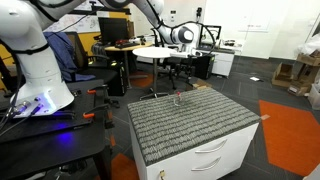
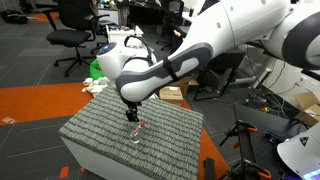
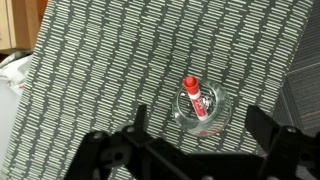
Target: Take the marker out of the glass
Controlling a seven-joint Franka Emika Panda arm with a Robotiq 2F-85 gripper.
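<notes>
The marker's red upper end [image 2: 140,124] [image 3: 190,83] stands clear of the glass's rim, so next my gripper moves down toward the glass, its open fingers around that end.
The marker [image 3: 194,98], red with a whitish barrel, stands tilted inside the small clear glass [image 3: 201,110] on the striped grey mat. In the wrist view my gripper [image 3: 196,133] is open, its dark fingers spread to either side of the glass and above it. In an exterior view the gripper [image 2: 131,114] hangs just over the glass [image 2: 137,131] with the marker [image 2: 139,126] in it. In an exterior view the glass [image 1: 179,99] is tiny, a short way below the gripper [image 1: 181,36].
The striped mat [image 1: 190,125] covers a white drawer cabinet [image 1: 215,158]. Office chairs [image 2: 72,30], desks and a round table [image 1: 157,52] stand behind. An orange floor patch [image 1: 290,125] lies nearby. The mat's edge [image 3: 30,90] shows in the wrist view.
</notes>
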